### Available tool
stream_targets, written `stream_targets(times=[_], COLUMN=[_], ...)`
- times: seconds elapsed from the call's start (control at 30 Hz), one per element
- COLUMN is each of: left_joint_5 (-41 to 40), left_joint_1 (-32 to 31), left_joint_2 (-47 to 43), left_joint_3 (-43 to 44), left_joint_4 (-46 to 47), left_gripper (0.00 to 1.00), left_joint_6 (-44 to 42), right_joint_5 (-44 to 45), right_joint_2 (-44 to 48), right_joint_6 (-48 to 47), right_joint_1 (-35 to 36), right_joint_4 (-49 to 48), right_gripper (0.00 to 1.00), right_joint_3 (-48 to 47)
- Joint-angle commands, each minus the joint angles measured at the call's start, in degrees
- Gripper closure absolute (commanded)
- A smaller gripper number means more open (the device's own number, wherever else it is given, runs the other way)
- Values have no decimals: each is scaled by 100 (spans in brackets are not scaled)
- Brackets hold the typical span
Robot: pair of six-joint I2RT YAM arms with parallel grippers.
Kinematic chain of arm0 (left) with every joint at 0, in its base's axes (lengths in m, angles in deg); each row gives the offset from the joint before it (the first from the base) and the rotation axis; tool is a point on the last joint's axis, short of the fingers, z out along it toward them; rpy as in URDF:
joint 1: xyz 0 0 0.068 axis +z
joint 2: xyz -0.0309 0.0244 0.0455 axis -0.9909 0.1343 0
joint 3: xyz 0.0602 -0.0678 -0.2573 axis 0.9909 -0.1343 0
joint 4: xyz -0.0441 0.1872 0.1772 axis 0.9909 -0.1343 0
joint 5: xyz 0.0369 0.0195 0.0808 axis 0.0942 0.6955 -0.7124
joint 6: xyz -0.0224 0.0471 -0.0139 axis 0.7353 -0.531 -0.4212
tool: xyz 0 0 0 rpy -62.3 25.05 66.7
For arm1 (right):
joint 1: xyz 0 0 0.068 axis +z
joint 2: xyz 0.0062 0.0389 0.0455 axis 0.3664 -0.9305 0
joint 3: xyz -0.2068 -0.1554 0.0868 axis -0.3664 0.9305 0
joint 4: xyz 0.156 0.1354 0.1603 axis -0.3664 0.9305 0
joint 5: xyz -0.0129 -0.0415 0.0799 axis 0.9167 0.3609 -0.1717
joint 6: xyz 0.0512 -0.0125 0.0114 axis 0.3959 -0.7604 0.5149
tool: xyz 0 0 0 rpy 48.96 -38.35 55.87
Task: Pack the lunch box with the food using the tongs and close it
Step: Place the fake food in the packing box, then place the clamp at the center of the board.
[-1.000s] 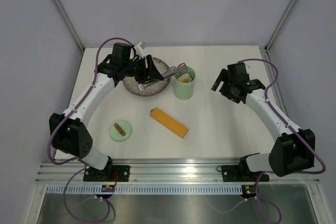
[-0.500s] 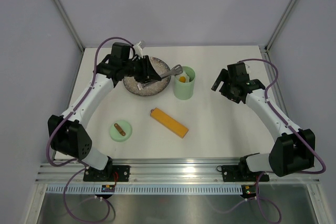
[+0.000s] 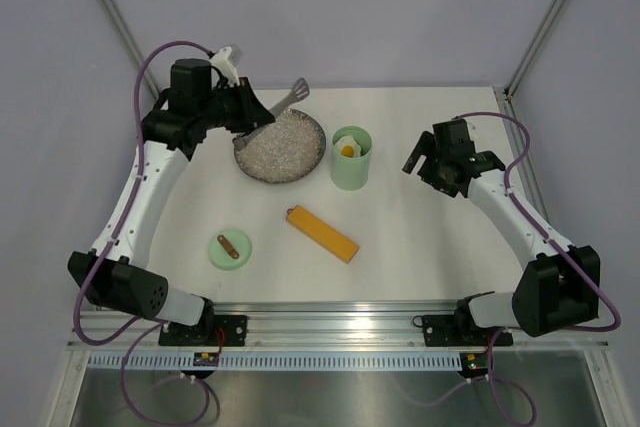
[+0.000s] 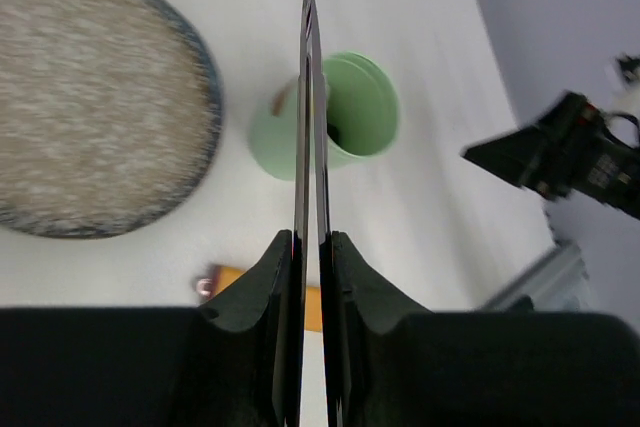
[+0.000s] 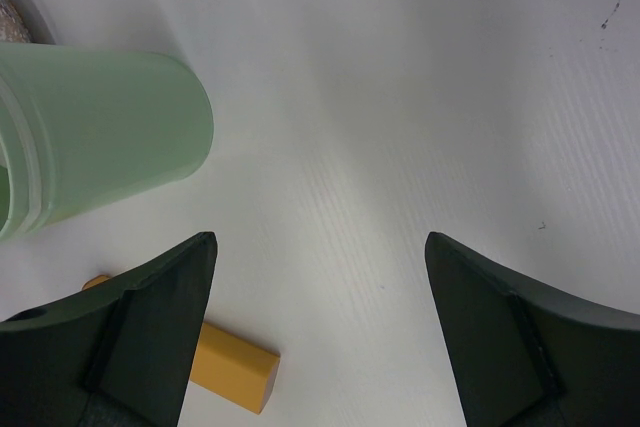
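Observation:
My left gripper swings left in the top view next, turning the tongs, then moves down toward bare table [image 3: 207,161] beside the plate, since the plate is empty.
My left gripper [image 3: 256,113] is raised over the plate's far left edge, shut on the grey tongs [image 3: 294,97]; their tips point up and right, carrying nothing. In the left wrist view the two tong arms [image 4: 303,147] are squeezed nearly together between my left gripper [image 4: 311,238]. The mint-green lunch box [image 3: 351,171] stands open right of the plate, with cream and orange food [image 3: 347,150] inside. The wrist views show the lunch box [image 4: 355,112] [image 5: 100,137] too. Its lid [image 3: 230,248] lies on the table at front left. My right gripper [image 3: 424,163] [image 5: 318,247] hangs open and empty, right of the box.
The grey speckled plate [image 3: 280,147] [image 4: 90,97] sits left of the box with no food on it. A long orange-yellow bar [image 3: 322,234] [image 5: 235,367] lies at the table's centre. Grey walls and metal frame posts surround the table.
My left arm has lifted and pulled back to the left, taking the tongs away from the lunch box. The tongs have been squeezed shut. The right arm has not moved.

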Motion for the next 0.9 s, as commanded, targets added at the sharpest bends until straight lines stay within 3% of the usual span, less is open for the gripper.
stream_targets(times=[0.0, 0.1, 0.23, 0.6, 0.73, 0.87], left_joint_5=[-1505, -3407, -4782, -4830, -4559, -4110], left_joint_1=[296, 314, 410, 964, 1149, 1421], left_joint_2=[-293, -513, -382, 110, 637, 1305], left_joint_3=[112, -335, -1004, -2630, -2500, -1955], left_joint_4=[-203, 148, 667, 2689, 2514, 1742], left_gripper=[94, 91, 92, 90, 88, 84], left_joint_6=[-610, -979, -1173, -875, -682, -366], right_joint_5=[109, 91, 21, -102, -138, -102], right_joint_2=[129, 77, 33, -38, -73, -64], right_joint_6=[-30, -56, -74, -179, -232, -215], right_joint_1=[-22, -22, -13, -22, -22, -22], right_joint_4=[-28, -37, -99, -134, -125, -116], right_gripper=[7, 7, 7, 7, 7, 7], right_joint_3=[27, 36, 27, 10, -25, -25])
